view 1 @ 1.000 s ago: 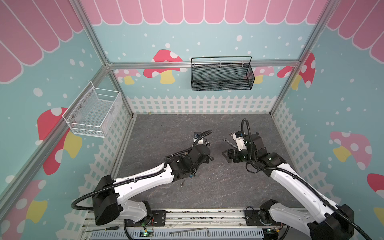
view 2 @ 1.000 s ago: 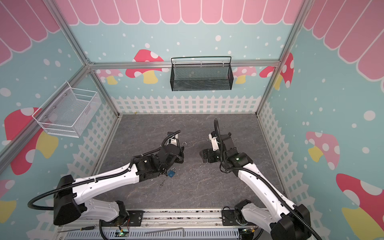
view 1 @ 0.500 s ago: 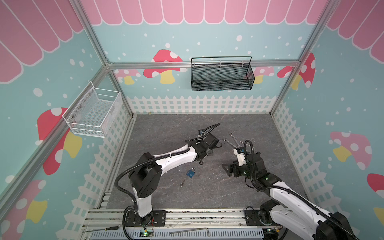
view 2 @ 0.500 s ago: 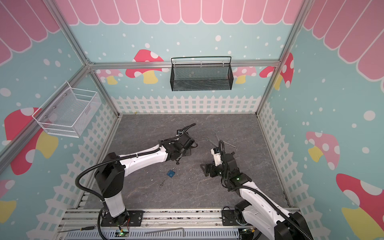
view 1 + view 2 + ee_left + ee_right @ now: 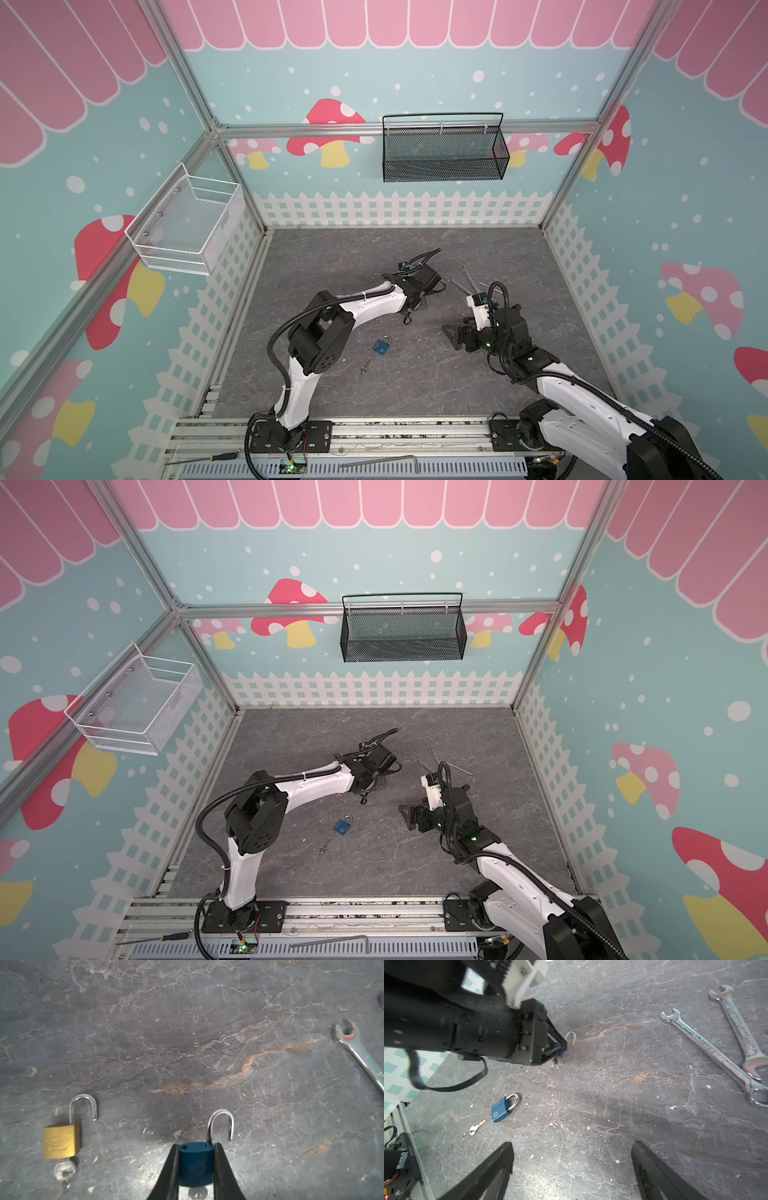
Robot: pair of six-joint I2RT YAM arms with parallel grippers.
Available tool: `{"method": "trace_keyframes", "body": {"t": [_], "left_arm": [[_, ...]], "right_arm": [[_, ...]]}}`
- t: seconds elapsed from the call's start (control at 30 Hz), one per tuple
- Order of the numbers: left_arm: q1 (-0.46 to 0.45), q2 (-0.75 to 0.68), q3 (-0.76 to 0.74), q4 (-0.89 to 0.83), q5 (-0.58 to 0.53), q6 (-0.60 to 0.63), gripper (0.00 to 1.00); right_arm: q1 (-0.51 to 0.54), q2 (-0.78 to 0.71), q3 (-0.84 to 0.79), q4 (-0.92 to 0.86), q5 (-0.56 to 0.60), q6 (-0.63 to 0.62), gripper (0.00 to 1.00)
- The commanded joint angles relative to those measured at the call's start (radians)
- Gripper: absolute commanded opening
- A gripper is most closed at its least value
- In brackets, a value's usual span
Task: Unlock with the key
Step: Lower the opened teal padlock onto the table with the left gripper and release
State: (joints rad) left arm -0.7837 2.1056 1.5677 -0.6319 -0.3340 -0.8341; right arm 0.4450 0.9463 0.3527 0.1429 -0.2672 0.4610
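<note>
My left gripper moves down to the grey floor (image 5: 192, 1136) beside the brass padlock next and releases the blue padlock, since its shackle already stands open.
My left gripper (image 5: 196, 1148) is shut on a blue padlock (image 5: 196, 1164) whose shackle (image 5: 220, 1124) stands open, and a silver key (image 5: 197, 1193) sits in its underside. The right wrist view shows that padlock (image 5: 560, 1051) held just above the floor. A second blue padlock (image 5: 503, 1108) with its shackle closed lies on the floor in both top views (image 5: 382, 345), with a loose key (image 5: 475, 1126) beside it. My right gripper (image 5: 572, 1144) stands open and empty, right of the left gripper (image 5: 420, 306).
A brass padlock (image 5: 60, 1140), shackle open and key in it, lies beside the held one. Two wrenches (image 5: 716, 1051) lie crossed on the grey floor (image 5: 415, 386) toward the back right. A black mesh basket (image 5: 442, 147) and a white basket (image 5: 187, 226) hang on the walls.
A second ago the two grippers were close together mid-floor. The right gripper has come down lower and the left arm has swung toward the back. Neither gripper's opening has changed.
</note>
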Motion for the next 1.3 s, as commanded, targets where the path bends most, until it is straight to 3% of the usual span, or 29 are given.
{"method": "trace_keyframes", "body": {"t": [0.0, 0.33, 0.5, 0.73, 0.8, 1.03, 1.27], "left_arm": [[0.020, 0.030, 0.040, -0.029, 0.003, -0.029, 0.00], [0.027, 0.076, 0.050, -0.029, 0.045, -0.045, 0.02], [0.027, 0.071, 0.030, -0.028, 0.046, -0.057, 0.14], [0.032, 0.029, 0.005, -0.025, 0.043, -0.072, 0.41], [0.034, 0.005, -0.001, -0.022, 0.048, -0.067, 0.45], [0.034, -0.198, -0.124, 0.066, 0.073, -0.072, 0.48], [0.034, -0.506, -0.370, 0.159, 0.051, -0.079, 0.54]], "right_arm": [[-0.005, -0.018, -0.017, 0.026, -0.015, -0.001, 0.91], [-0.004, -0.009, -0.010, 0.022, -0.026, -0.004, 0.91], [-0.004, -0.007, -0.001, 0.011, -0.033, -0.003, 0.91], [-0.003, -0.021, 0.015, -0.024, -0.035, -0.005, 0.91], [-0.003, -0.027, 0.023, -0.043, -0.038, -0.007, 0.90], [-0.003, -0.049, 0.061, -0.111, -0.060, 0.000, 0.90], [0.019, -0.007, 0.134, -0.210, -0.113, 0.000, 0.88]]}}
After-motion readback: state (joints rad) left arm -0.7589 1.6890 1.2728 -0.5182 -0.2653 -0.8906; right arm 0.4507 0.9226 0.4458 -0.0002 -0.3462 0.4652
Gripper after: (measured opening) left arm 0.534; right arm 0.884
